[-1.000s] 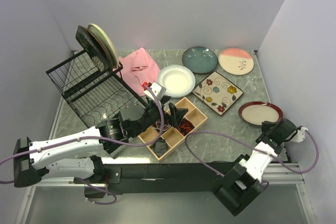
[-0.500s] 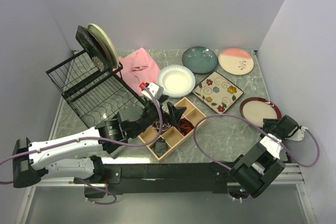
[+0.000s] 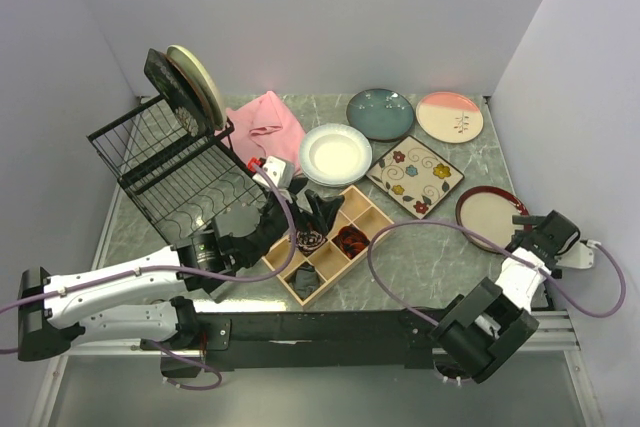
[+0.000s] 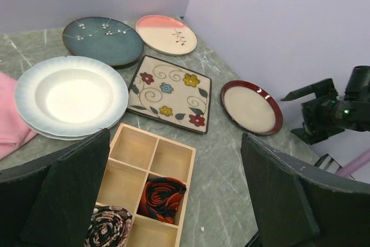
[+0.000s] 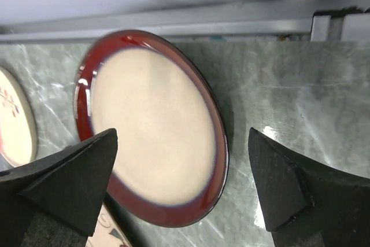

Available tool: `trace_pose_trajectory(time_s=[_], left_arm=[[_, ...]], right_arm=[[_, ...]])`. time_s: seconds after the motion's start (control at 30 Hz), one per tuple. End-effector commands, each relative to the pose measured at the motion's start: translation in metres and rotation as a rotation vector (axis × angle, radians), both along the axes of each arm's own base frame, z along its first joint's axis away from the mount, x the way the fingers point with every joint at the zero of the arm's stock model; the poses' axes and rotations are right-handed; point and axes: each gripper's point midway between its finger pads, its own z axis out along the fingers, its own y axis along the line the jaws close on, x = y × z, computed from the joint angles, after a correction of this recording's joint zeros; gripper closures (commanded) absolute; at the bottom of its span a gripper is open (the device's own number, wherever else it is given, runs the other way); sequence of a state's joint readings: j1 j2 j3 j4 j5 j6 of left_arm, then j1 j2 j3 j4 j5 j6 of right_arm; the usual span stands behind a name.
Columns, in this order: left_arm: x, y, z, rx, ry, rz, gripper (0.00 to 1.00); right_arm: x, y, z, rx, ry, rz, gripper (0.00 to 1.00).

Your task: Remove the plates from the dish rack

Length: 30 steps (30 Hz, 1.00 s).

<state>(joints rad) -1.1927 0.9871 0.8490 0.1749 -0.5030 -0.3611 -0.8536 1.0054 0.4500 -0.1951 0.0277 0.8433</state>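
I need to go outward and to the left in the top view with my left gripper next, onto the plate's near edge (image 3: 161, 91), because the black floral plate stands upright there.
The black wire dish rack (image 3: 175, 172) stands at the left with a square black floral plate (image 3: 168, 89) and a cream-green plate (image 3: 198, 79) upright at its back. A white (image 3: 335, 153), a teal (image 3: 380, 113), a pink-cream (image 3: 449, 116), a square cream floral (image 3: 414, 176) and a dark red plate (image 3: 492, 215) lie flat on the table. My right gripper (image 5: 182, 183) is open just above the near edge of the dark red plate (image 5: 153, 125), holding nothing. My left gripper (image 4: 173, 195) hangs open and empty over the wooden tray (image 4: 188, 169).
The wooden compartment tray (image 3: 372, 209) with rolled cloths sits mid-table beside the rack. A pink cloth (image 3: 265, 127) lies behind it. The right wall and the table's metal edge rail (image 5: 231, 18) run close beside the dark red plate.
My right gripper has opened and let go of the dark red plate, which now lies flat, and it has drawn back to the right. My left gripper has shifted slightly left and back.
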Motion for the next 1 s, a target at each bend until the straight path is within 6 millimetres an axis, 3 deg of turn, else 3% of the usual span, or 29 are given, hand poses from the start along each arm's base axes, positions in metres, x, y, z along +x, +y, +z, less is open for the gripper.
trace_pose_trajectory(time_s=[0.0, 0.1, 0.13, 0.2, 0.23, 0.27, 0.3, 0.33, 0.37, 0.43, 0.47, 0.53, 0.57, 0.6, 0.63, 0.7, 0.83, 0.87, 0.93, 0.97], left_arm=[[0.001, 0.015, 0.031, -0.095, -0.013, 0.079, 0.01], [0.000, 0.021, 0.042, -0.111, -0.035, 0.085, 0.00], [0.000, 0.023, 0.055, -0.109, -0.056, 0.086, 0.01], [0.004, 0.029, 0.057, -0.044, -0.047, 0.115, 0.01], [0.006, 0.036, 0.077, -0.056, -0.053, 0.142, 0.01], [0.014, 0.043, 0.082, -0.045, -0.051, 0.188, 0.01], [0.018, 0.048, 0.075, 0.021, -0.036, 0.201, 0.01], [0.022, 0.055, 0.092, -0.007, -0.035, 0.218, 0.02], [0.027, 0.061, 0.095, -0.001, -0.032, 0.242, 0.05], [0.036, 0.077, 0.106, -0.007, -0.037, 0.294, 0.07], [0.044, 0.087, 0.109, -0.013, -0.037, 0.325, 0.09], [0.050, 0.099, 0.120, -0.027, -0.028, 0.332, 0.10], [0.062, 0.114, 0.123, -0.025, -0.023, 0.381, 0.10], [0.067, 0.119, 0.126, -0.029, -0.016, 0.392, 0.11], [0.070, 0.129, 0.136, -0.044, -0.019, 0.416, 0.11], [0.084, 0.147, 0.135, -0.041, 0.007, 0.474, 0.12], [0.101, 0.175, 0.140, -0.076, 0.048, 0.497, 0.16], [0.112, 0.198, 0.134, -0.073, 0.073, 0.564, 0.20], [0.118, 0.210, 0.131, -0.117, 0.103, 0.566, 0.23], [0.123, 0.228, 0.130, -0.136, 0.107, 0.609, 0.27]], right_arm=[[-0.005, -0.003, 0.029, -0.054, 0.001, -0.007, 0.00], [0.011, 0.003, 0.049, -0.107, -0.086, 0.087, 0.00], [0.028, 0.015, 0.062, -0.131, -0.143, 0.196, 0.00], [0.050, 0.031, 0.086, -0.183, -0.169, 0.309, 0.00], [0.056, 0.035, 0.095, -0.235, -0.137, 0.345, 0.00], [0.080, 0.066, 0.118, -0.267, -0.150, 0.476, 0.00], [0.088, 0.080, 0.129, -0.288, -0.148, 0.530, 0.00], [0.095, 0.093, 0.139, -0.313, -0.148, 0.601, 0.00], [0.107, 0.120, 0.159, -0.333, -0.179, 0.703, 0.00], [0.115, 0.149, 0.174, -0.351, -0.219, 0.837, 0.00], [0.119, 0.177, 0.186, -0.350, -0.267, 0.949, 0.00], [0.116, 0.200, 0.190, -0.365, -0.256, 1.032, 0.00], [0.115, 0.205, 0.193, -0.388, -0.248, 1.035, 0.00], [0.111, 0.227, 0.191, -0.391, -0.245, 1.097, 0.00], [0.107, 0.237, 0.196, -0.408, -0.266, 1.121, 0.00], [0.097, 0.264, 0.191, -0.408, -0.288, 1.211, 0.00], [0.079, 0.286, 0.200, -0.425, -0.388, 1.278, 0.00], [0.076, 0.288, 0.195, -0.420, -0.397, 1.289, 0.00], [0.070, 0.292, 0.201, -0.430, -0.454, 1.300, 0.00], [0.069, 0.293, 0.199, -0.428, -0.457, 1.303, 0.00]])
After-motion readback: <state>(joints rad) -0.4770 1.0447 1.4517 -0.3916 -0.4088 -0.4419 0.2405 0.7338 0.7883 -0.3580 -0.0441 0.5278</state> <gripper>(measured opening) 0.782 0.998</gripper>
